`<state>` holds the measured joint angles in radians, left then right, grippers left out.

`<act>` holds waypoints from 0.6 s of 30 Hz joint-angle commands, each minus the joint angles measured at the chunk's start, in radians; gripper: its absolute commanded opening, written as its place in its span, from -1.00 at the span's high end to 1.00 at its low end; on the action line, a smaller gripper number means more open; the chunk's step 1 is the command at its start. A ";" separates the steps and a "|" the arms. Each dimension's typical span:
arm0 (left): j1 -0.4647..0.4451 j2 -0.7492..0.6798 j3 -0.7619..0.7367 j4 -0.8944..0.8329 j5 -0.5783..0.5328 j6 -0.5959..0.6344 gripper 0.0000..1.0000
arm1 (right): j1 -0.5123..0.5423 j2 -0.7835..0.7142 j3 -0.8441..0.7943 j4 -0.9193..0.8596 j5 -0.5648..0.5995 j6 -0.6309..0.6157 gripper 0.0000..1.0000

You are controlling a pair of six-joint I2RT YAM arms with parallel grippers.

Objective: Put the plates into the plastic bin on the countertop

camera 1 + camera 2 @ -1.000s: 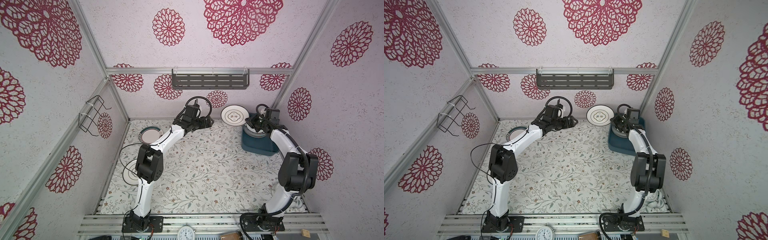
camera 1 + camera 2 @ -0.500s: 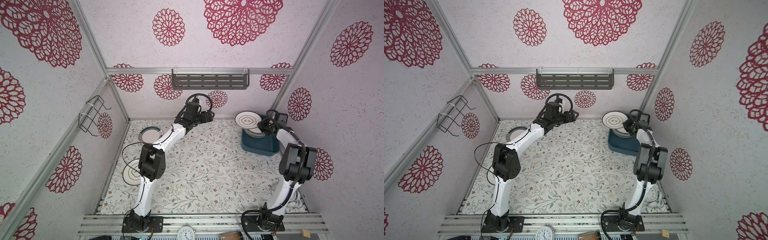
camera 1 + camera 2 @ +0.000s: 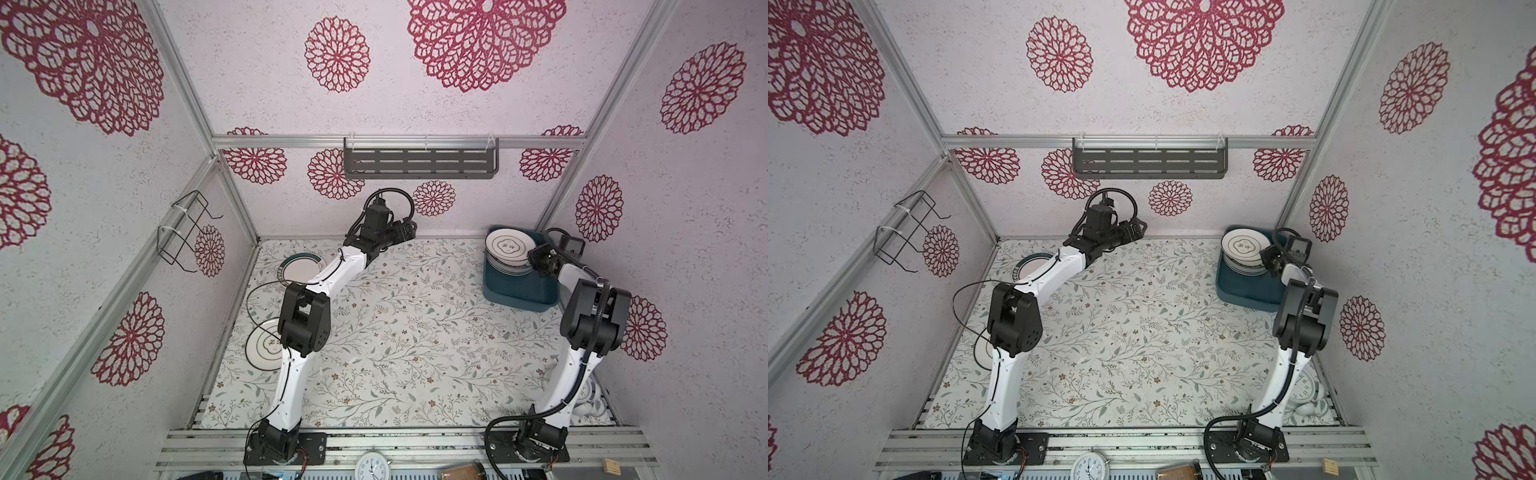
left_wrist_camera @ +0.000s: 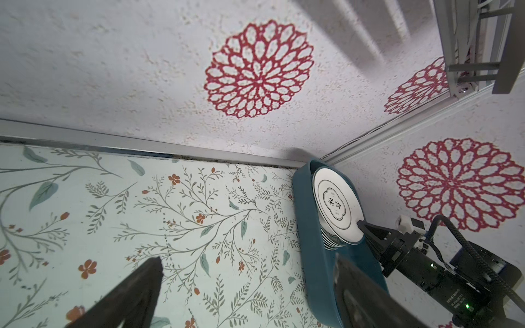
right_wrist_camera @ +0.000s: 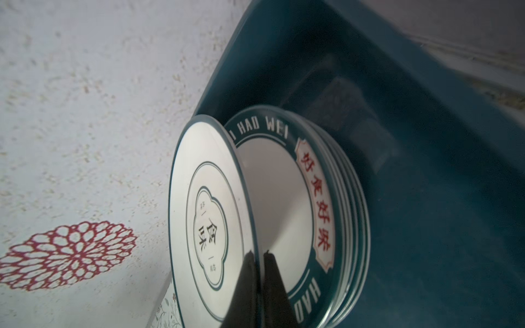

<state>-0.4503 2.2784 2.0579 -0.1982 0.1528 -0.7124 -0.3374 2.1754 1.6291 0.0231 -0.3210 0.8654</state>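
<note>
I need to lower the white plate, which still hangs tilted from my right gripper, onto the stack of plates just below the gripper next. Then I should let go of the white plate's rim.
My right gripper (image 5: 258,252) is shut on the rim of a white plate with a clover emblem (image 5: 204,221). It holds that plate tilted just over a stack of plates (image 5: 284,198) with green lettered rims in the teal plastic bin (image 5: 426,227). In both top views the bin (image 3: 519,297) stands at the back right of the countertop (image 3: 415,332). My left gripper (image 3: 409,230) hangs open and empty near the back wall. Two more plates lie on the left, one green-rimmed (image 3: 300,268) and one partly under my left arm (image 3: 264,347).
A grey slotted shelf (image 3: 419,162) hangs on the back wall and a wire rack (image 3: 187,232) on the left wall. White cups (image 3: 1304,388) lie by the right arm's base, and a clock (image 3: 372,467) sits at the front rail.
My right gripper has carried the clover plate rightwards from over the countertop's back edge to above the stack in the bin. My left gripper has drawn back towards the rear wall.
</note>
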 commanded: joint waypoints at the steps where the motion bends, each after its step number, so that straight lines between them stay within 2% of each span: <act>1: 0.008 -0.012 -0.015 0.022 -0.025 -0.007 -0.94 | -0.009 0.012 0.049 0.009 0.014 -0.002 1.00; 8: 0.017 -0.017 -0.031 0.026 -0.037 -0.010 -0.94 | -0.008 0.064 0.093 -0.029 0.013 0.000 0.99; 10: 0.018 -0.019 -0.032 0.026 -0.039 -0.010 -0.94 | -0.008 0.061 0.091 -0.044 0.029 -0.003 0.90; 11: 0.019 -0.020 -0.033 0.026 -0.041 -0.007 -0.94 | -0.008 0.057 0.088 -0.048 0.035 -0.007 0.81; 14: 0.024 -0.023 -0.037 0.028 -0.037 -0.003 -0.94 | -0.009 0.043 0.087 -0.075 0.046 -0.027 0.36; 18: 0.025 -0.030 -0.044 0.031 -0.032 -0.001 -0.94 | -0.007 0.011 0.069 -0.084 0.048 -0.048 0.01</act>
<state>-0.4347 2.2784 2.0285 -0.1932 0.1211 -0.7258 -0.3458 2.2494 1.6966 -0.0109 -0.3065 0.8455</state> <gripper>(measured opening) 0.971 0.484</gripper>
